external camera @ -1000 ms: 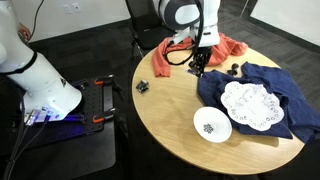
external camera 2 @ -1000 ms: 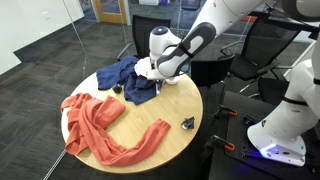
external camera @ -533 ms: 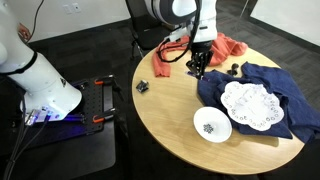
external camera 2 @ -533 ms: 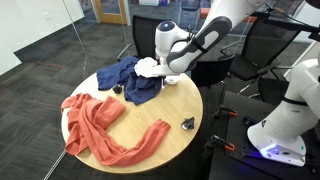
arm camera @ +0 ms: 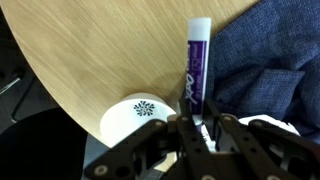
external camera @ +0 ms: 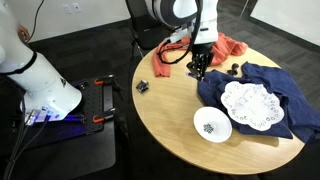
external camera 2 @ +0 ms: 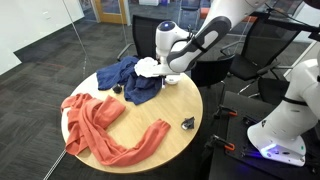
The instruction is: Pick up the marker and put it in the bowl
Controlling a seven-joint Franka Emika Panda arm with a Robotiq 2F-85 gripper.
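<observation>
The gripper carries the marker toward the table's front edge, over the white bowl, next, then lowers it.
The marker is a slim purple stick with a white end. In the wrist view it stands between my gripper's fingers, which are shut on its lower end. In an exterior view my gripper hangs well above the table, at the left edge of the blue cloth. The marker looks small there, held in the gripper. The white bowl with a dark blue centre pattern sits near the table's front edge. It also shows in the wrist view, below and left of the marker.
A white lacy doily lies on the blue cloth. An orange cloth covers the far part of the round wooden table. A small dark clip-like object lies at the table's edge.
The arm has risen and swung a little from its lower pose over the table one second ago. The gripper stays shut on the marker. Nothing but the arm and the marker it holds has moved in the last half second.
</observation>
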